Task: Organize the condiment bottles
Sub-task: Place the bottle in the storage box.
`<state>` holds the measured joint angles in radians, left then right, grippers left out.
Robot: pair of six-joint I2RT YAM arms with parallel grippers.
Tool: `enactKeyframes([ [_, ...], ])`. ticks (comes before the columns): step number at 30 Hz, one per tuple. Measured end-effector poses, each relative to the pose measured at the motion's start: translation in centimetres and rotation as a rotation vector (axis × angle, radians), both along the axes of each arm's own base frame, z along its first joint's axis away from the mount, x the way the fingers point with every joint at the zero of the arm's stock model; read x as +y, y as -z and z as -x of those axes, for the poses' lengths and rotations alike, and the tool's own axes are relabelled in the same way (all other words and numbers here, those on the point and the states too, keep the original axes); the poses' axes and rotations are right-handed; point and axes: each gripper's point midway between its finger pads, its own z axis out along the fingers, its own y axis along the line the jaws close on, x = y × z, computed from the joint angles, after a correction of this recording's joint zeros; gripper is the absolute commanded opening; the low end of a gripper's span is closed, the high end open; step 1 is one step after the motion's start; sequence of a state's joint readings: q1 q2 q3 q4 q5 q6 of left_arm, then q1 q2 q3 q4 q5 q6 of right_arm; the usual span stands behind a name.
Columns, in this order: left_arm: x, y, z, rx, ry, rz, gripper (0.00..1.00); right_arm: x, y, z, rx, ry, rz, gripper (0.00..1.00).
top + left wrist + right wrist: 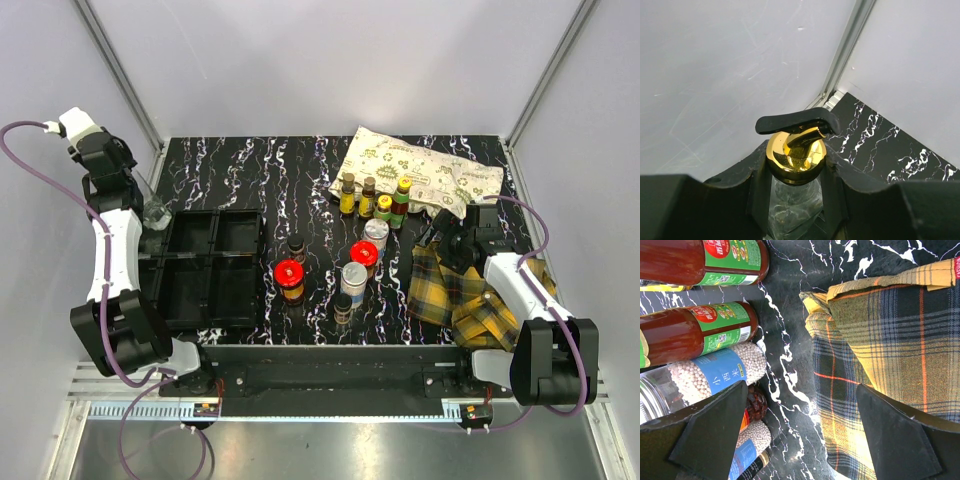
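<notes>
My left gripper still holds the gold-capped bottle high. The tray's far section by the wall (151,241) is below the gripper, so I should lower the bottle into it and let go.
My left gripper (148,205) is shut on a clear gold-capped bottle (796,156) with a black spout, held by the left wall just past the black tray's far left corner; it also shows from above (156,214). Several sauce bottles (375,200) stand at the back middle. Two red-lidded jars (289,277), two silver-lidded shakers (354,279) and tiny dark bottles (343,305) stand mid-table. My right gripper (441,240) is open and empty, low over bare table (800,440) between a shaker (715,371) with sauce bottles (695,332) and the plaid cloth.
A black compartment tray (262,262) lies at the left. A patterned bag (420,172) lies at the back right. A yellow plaid cloth (470,295) is bunched at the right, also close in the right wrist view (880,335). Grey walls enclose the table.
</notes>
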<state>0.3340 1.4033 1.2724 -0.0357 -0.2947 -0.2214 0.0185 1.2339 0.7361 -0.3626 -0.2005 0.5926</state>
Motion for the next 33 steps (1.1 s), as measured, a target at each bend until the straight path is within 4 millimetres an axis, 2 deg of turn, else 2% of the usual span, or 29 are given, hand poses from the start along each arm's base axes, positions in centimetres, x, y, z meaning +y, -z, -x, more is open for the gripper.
enactKeyframes([
  [10,1.0,0.4,0.7,0.022,-0.046,0.019,0.0,0.0,0.0,0.0,-0.002,0.0,0.0,0.99],
  [26,1.5,0.7,0.6,0.033,-0.056,0.021,0.0,0.1,0.3,0.0,0.01,-0.003,-0.006,0.99],
  [33,1.8,0.9,0.8,0.037,-0.082,0.035,0.0,1.1,0.5,0.0,0.038,-0.029,-0.056,0.98],
])
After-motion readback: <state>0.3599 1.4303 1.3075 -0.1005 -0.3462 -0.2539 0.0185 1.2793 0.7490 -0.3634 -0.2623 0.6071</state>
